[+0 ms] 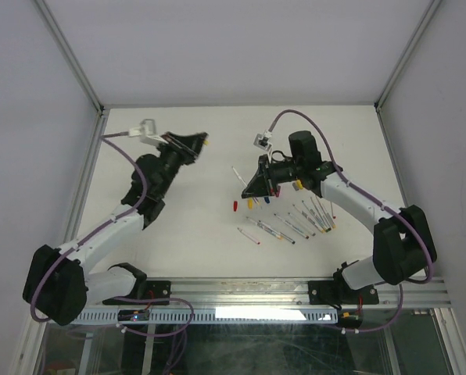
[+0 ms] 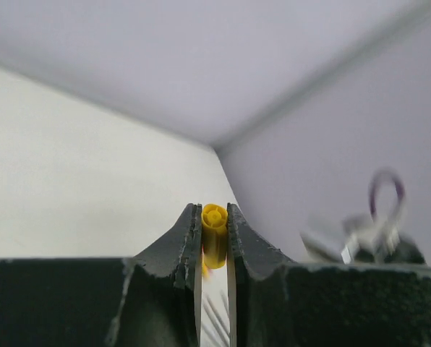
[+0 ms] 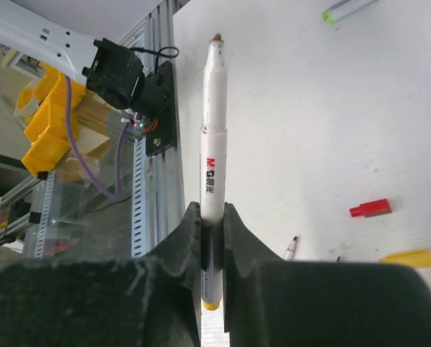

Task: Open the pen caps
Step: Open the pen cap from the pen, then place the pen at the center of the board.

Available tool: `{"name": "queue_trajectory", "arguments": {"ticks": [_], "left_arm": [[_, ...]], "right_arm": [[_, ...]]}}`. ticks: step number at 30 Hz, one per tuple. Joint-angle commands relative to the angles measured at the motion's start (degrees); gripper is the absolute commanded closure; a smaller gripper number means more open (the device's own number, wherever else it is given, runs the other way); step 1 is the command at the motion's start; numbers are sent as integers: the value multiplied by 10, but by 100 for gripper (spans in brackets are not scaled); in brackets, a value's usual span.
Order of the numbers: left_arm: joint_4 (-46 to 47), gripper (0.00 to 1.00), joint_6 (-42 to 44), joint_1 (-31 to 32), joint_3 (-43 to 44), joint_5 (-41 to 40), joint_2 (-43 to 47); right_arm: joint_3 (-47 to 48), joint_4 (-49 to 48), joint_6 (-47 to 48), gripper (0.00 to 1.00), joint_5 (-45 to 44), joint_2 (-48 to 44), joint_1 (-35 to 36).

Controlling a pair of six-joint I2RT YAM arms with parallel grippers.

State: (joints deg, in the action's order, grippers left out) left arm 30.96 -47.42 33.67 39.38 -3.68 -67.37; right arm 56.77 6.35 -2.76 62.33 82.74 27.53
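Note:
I should bring the white pen back and down with my right gripper next, then release it beside the lone pen below that gripper, nearer my base, since the white pen is uncapped.
My left gripper is raised over the far left of the table and is shut on a yellow pen cap. In the left wrist view the cap stands pinched between the fingertips of the left gripper. My right gripper is shut on a white pen. In the right wrist view this pen sticks out past the right gripper, with its bare tip uncapped and a yellow end behind the jaws. The two grippers are apart.
Several pens lie on the table near the right arm, one further left. A loose red cap and a yellow cap lie below my right gripper, also in the right wrist view. A green-ended pen lies beyond.

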Motion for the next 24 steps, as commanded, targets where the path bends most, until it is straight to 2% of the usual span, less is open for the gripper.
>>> {"name": "queue_trajectory", "arguments": {"ticks": [1, 5, 8, 11, 15, 17, 21, 24], "left_arm": [[41, 100, -3, -121, 23, -127, 42], [26, 100, -12, -163, 27, -84, 60], [7, 100, -11, -172, -1, -60, 90], [-30, 100, -14, -172, -35, -34, 122], [-85, 100, -25, -172, -94, 8, 164], [-102, 100, -36, -172, -129, 23, 189], [-112, 100, -58, -172, -192, 33, 229], [-120, 100, -63, -172, -216, 46, 253]], "right_arm": [[7, 47, 23, 100, 21, 9, 19], [18, 77, 46, 100, -3, 26, 40], [27, 111, 67, 100, -58, 34, 65], [41, 167, 89, 100, -134, 50, 108], [60, 264, 112, 100, -278, 82, 179], [65, 303, 116, 100, -315, 96, 202], [63, 314, 100, 100, -372, 102, 242], [72, 308, 61, 98, -446, 111, 274]]}}
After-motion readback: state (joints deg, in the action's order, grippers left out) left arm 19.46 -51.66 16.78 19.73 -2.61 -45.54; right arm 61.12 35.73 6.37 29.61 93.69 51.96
